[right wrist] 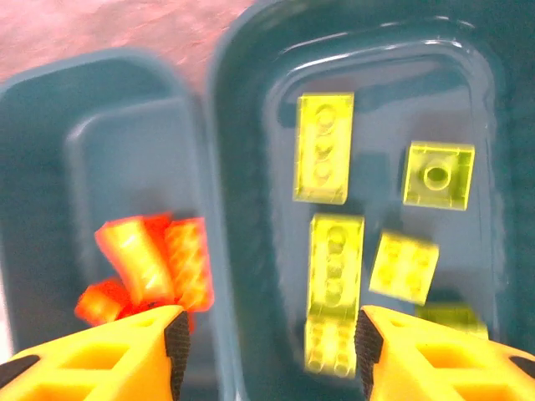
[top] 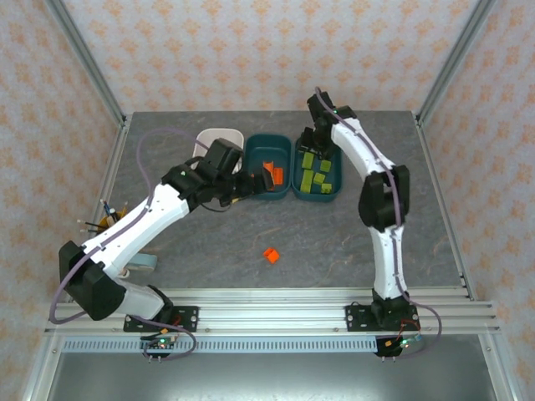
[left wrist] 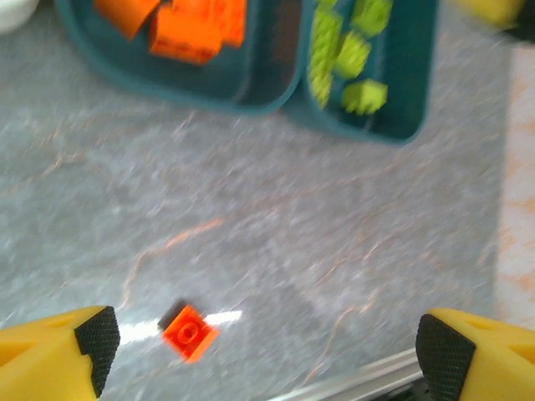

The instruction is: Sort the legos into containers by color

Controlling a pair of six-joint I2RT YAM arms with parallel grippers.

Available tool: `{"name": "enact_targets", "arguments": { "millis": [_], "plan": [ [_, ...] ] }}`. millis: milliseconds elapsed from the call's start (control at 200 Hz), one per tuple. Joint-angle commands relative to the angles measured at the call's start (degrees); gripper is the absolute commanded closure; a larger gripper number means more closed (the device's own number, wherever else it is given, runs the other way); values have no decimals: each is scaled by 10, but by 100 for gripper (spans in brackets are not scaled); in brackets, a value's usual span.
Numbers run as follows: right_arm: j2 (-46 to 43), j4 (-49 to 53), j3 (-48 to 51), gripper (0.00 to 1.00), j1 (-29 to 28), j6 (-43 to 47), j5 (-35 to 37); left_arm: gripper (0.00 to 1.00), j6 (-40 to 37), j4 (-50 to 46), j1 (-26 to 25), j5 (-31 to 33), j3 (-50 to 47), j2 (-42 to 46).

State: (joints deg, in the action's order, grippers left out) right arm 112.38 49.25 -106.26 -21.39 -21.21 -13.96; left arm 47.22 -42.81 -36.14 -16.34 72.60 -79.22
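The orange brick (left wrist: 190, 334) is the only one still loose on the tabletop, so my left gripper will move back and down over it next and close across its sides.
One loose orange brick (top: 270, 255) lies on the grey table, and the left wrist view has this brick (left wrist: 189, 332) between and below the jaws. My left gripper (top: 253, 181) (left wrist: 263, 355) hangs open and empty at the middle teal tub's (top: 267, 194) near rim. That tub holds orange bricks (left wrist: 192, 25). The right teal tub (top: 333, 194) holds several lime green bricks (right wrist: 334, 267). My right gripper (top: 312, 140) (right wrist: 272, 347) is open and empty above that tub's left wall (right wrist: 226, 167). The white tub (top: 219, 134) sits left of both, partly hidden by my left arm.
A cup with pens (top: 109, 219) stands at the left beside my left arm, with a pale blue item (top: 144, 262) near its base. Aluminium rails (top: 276, 301) run along the near table edge. Frame posts rise at the back corners.
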Motion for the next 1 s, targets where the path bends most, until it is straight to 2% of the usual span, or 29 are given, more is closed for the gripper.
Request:
{"name": "enact_targets", "arguments": {
  "millis": [0, 100, 185, 325, 410, 470, 555, 711, 871, 996],
  "plan": [
    [-165, -125, 175, 43, -37, -17, 10, 10, 51, -52, -23, 28, -42, 7],
    [-305, -187, 344, 41, -80, -20, -4, 12, 111, -42, -53, 34, -66, -8],
    [-405, -215, 462, 36, -104, -42, -48, 11, 155, -21, -76, 30, -75, -37],
    [-544, -201, 588, 26, -131, -103, -96, 11, 219, -22, -108, 29, -63, -99],
    [-610, -162, 616, 17, -143, -114, -89, 7, 283, -21, -126, 20, -68, -129],
    [-646, -142, 628, 12, -143, -115, -84, 6, 336, 11, -140, 8, -90, -141],
    [-668, -123, 635, 11, -143, -108, -84, 6, 395, 64, -156, 0, -105, -159],
    [-673, -110, 636, 13, -143, -107, -98, 5, 450, 40, -173, 16, -56, -209],
    [-689, -104, 640, 13, -143, -106, -94, 14, 504, 49, -175, 27, -60, -233],
    [-703, -98, 646, 13, -143, -110, -95, 23, 512, 41, -176, 32, -60, -250]
  ]
}}
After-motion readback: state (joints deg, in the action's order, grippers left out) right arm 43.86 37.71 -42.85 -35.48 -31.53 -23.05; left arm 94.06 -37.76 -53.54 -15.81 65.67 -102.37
